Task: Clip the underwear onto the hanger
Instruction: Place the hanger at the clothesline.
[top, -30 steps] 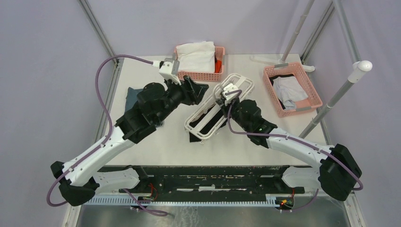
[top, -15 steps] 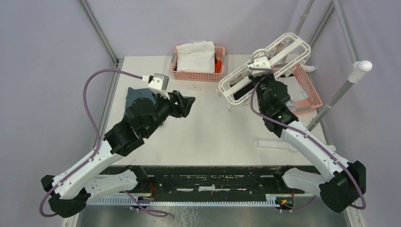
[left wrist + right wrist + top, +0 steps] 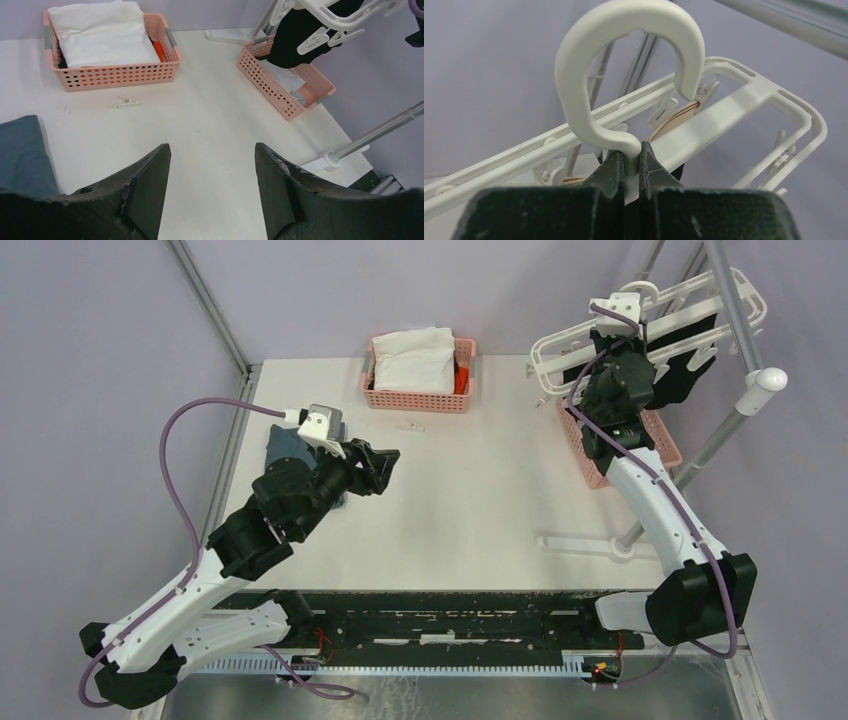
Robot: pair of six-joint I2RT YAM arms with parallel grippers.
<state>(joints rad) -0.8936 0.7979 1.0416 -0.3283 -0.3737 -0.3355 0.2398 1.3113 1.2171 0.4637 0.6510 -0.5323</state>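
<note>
My right gripper should move outward and to the right in the top view and let go of the hanger's hook over the grey bar, because the underwear (image 3: 690, 365) hangs clipped.
My right gripper (image 3: 625, 332) (image 3: 629, 159) is shut on the stem of the white hanger's hook (image 3: 589, 100) and holds the hanger (image 3: 560, 343) high at the far right, near the grey rail (image 3: 722, 290). The black underwear (image 3: 690, 365) hangs clipped under the frame; its tan waistband (image 3: 674, 119) shows in the right wrist view. The left wrist view shows the hanger (image 3: 345, 12) and underwear (image 3: 297, 37) at top right. My left gripper (image 3: 385, 468) (image 3: 212, 170) is open and empty above the table, left of centre.
A pink basket (image 3: 420, 398) with white cloth stands at the back centre, another pink basket (image 3: 662, 455) at the right. A folded blue-grey cloth (image 3: 285, 448) lies at the left. A loose white clip (image 3: 125, 103) lies near the back basket. A stand foot (image 3: 575, 543) rests at the right.
My right gripper has lifted the hanger with the underwear off the table and carried it up and to the far right. My left gripper has drawn back to the left.
</note>
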